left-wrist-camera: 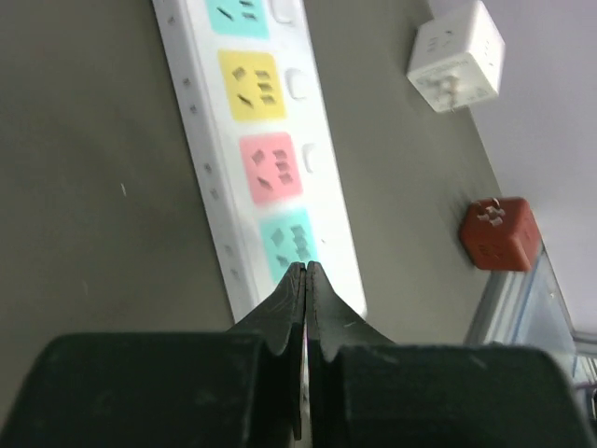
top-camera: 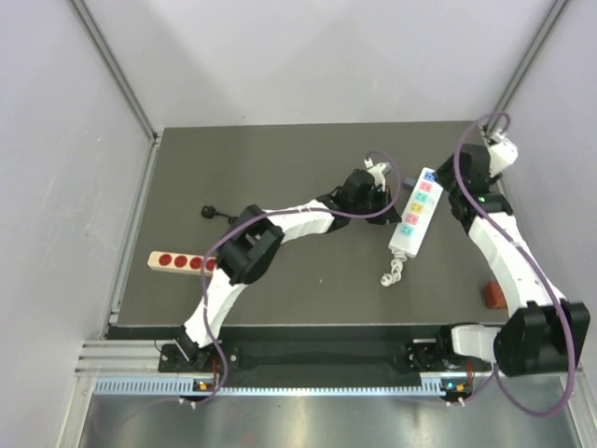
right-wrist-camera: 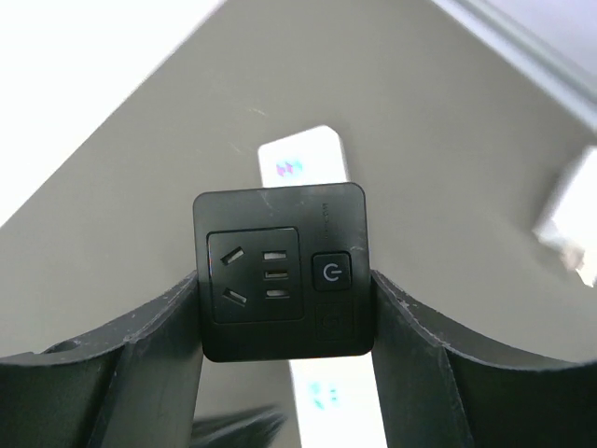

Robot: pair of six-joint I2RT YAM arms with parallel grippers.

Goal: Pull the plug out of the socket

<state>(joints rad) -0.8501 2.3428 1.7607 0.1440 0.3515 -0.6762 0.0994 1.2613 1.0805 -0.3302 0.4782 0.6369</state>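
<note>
The plug should go back and down with my right gripper, toward my base, for release on bare tabletop by the red cube, as that spot is lower.
A black square plug (right-wrist-camera: pixel 280 271) with an outlet face and a power button sits clamped between my right gripper's (right-wrist-camera: pixel 284 299) two fingers. It hangs above the socket (right-wrist-camera: pixel 303 161), the long white strip, which looks small and blurred behind it. From the top view the socket (top-camera: pixel 416 213) lies slanted at centre right, with my right gripper (top-camera: pixel 459 179) beside its far end. My left gripper (left-wrist-camera: pixel 306 266) is shut and holds nothing. Its tips are over the cyan outlet at the end of the socket (left-wrist-camera: pixel 261 159); I cannot tell whether they touch it.
A white cube adapter (left-wrist-camera: pixel 457 54) and a red cube (left-wrist-camera: pixel 499 233) lie beyond the strip; the red cube (top-camera: pixel 492 295) is near the table's right front edge. A beige strip with red spots (top-camera: pixel 177 261) and a black corded plug (top-camera: pixel 213 214) lie at the left.
</note>
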